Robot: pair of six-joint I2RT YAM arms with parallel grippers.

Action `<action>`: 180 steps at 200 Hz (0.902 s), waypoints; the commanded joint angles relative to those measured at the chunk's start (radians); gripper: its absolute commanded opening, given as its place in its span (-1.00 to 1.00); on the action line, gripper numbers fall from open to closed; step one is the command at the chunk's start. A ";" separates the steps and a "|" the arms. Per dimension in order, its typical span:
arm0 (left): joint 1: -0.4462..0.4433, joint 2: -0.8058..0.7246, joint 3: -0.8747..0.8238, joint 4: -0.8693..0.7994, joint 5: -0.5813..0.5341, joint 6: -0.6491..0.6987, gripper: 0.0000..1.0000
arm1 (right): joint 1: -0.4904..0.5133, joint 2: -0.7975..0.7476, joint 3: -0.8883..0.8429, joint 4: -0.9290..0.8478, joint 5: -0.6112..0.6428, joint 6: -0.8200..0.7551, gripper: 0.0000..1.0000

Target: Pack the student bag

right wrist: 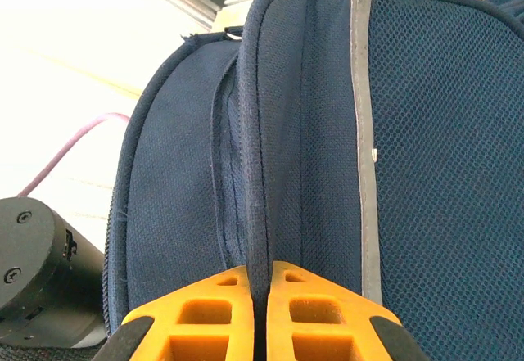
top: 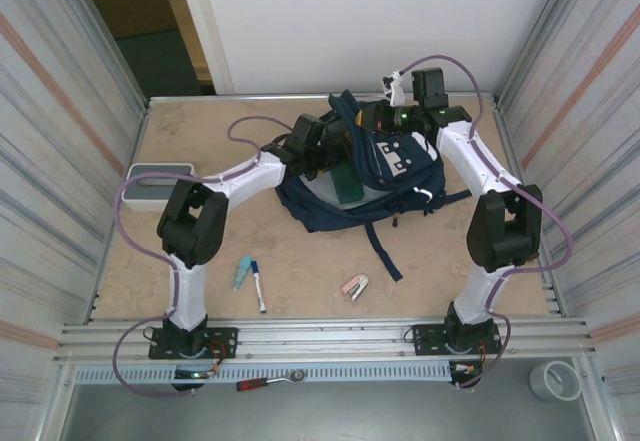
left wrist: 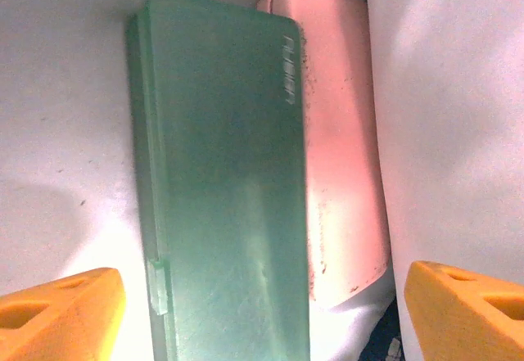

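Note:
My right gripper will next lower the bag's navy rim toward the bag's opening (top: 346, 180) and let go of it, because the green case is already inside on the pale grey lining.
The student bag (top: 400, 176), a navy backpack with white stripes, lies at the middle back of the table with its mouth held open. My left gripper (left wrist: 262, 320) is inside it, open, its orange fingertips (left wrist: 61, 312) spread wide over a green translucent case (left wrist: 221, 189). That case lies on the pale grey lining (left wrist: 57, 132) next to a pink case (left wrist: 344, 148). The right fingertip stands well clear of the green case. From above, the green case (top: 349, 183) shows in the bag's mouth. My right gripper (right wrist: 260, 295) is shut on the bag's navy rim (right wrist: 255, 173), at the bag's far side.
A grey-white box (top: 158, 183) sits at the table's left edge. A teal item (top: 242, 272), a marker (top: 258, 283) and a small pink item (top: 355, 286) lie in front of the bag. A dark strap (top: 384, 251) trails forward. Corrugated walls close in both sides.

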 commanded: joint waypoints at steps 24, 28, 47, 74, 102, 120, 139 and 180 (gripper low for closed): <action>-0.002 -0.082 -0.097 0.018 -0.007 0.021 0.62 | -0.012 -0.028 -0.021 0.074 -0.049 0.023 -1.00; -0.005 -0.082 -0.104 0.024 -0.004 0.021 0.59 | -0.013 -0.029 -0.024 0.072 -0.049 0.023 -1.00; -0.017 -0.063 -0.117 0.033 -0.004 0.021 0.48 | -0.012 -0.030 -0.030 0.080 -0.046 0.028 -1.00; -0.019 0.005 -0.080 0.060 0.039 0.014 0.19 | -0.008 -0.020 -0.027 0.092 -0.062 0.047 -1.00; -0.020 0.084 0.029 0.060 0.068 0.033 -0.18 | 0.008 -0.013 -0.020 0.089 -0.061 0.051 -1.00; -0.018 0.142 0.112 0.042 0.056 0.048 -0.31 | 0.017 -0.007 -0.016 0.086 -0.073 0.052 -1.00; -0.010 0.184 0.188 0.030 0.051 0.055 -0.34 | 0.023 0.000 -0.016 0.067 -0.083 0.043 -1.00; 0.010 0.085 0.089 0.074 0.049 0.096 -0.15 | 0.010 -0.042 -0.056 -0.006 -0.069 -0.029 -1.00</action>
